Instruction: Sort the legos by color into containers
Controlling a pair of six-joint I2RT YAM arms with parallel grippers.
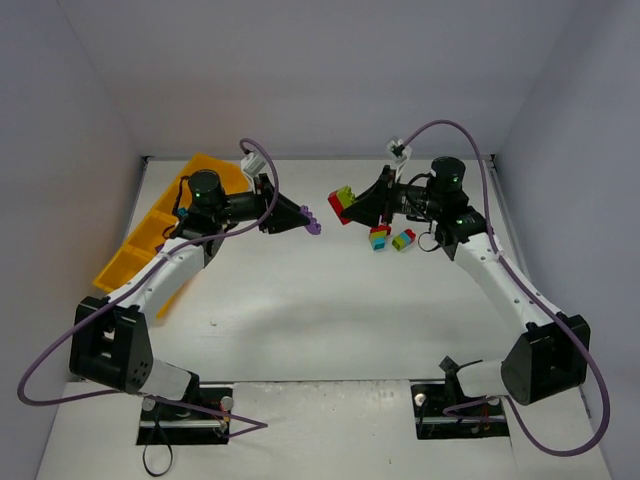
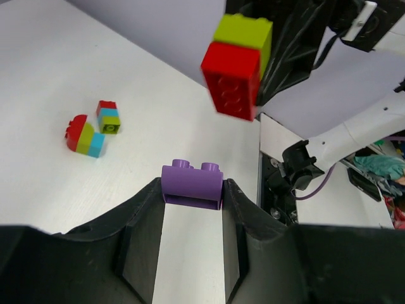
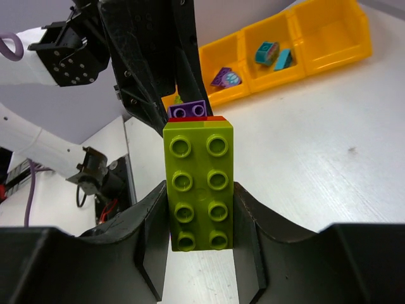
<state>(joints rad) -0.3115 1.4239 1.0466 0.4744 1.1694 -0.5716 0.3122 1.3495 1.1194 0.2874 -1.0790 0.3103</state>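
Note:
Next, my left gripper swings over the purple piece's compartment, since the tray lies to the gripper's left in the top view. It then brings the piece down and releases it.
My left gripper (image 1: 308, 224) is shut on a small purple brick (image 2: 192, 183), held above the table's middle; it also shows in the top view (image 1: 313, 226). My right gripper (image 1: 352, 208) is shut on a lime green and red stack (image 3: 199, 183), lime plate toward its camera; the stack shows in the top view (image 1: 343, 203) and the left wrist view (image 2: 236, 64). The two grippers face each other, a short gap apart. Two small multicoloured stacks (image 1: 379, 237) (image 1: 403, 239) lie on the table under the right arm. The orange-yellow tray (image 1: 150, 228) lies at the far left.
In the right wrist view the tray (image 3: 329, 54) holds two purple pieces (image 3: 226, 78) in one compartment and teal pieces (image 3: 272, 54) in the one beside it. White walls close in the table at left, back and right.

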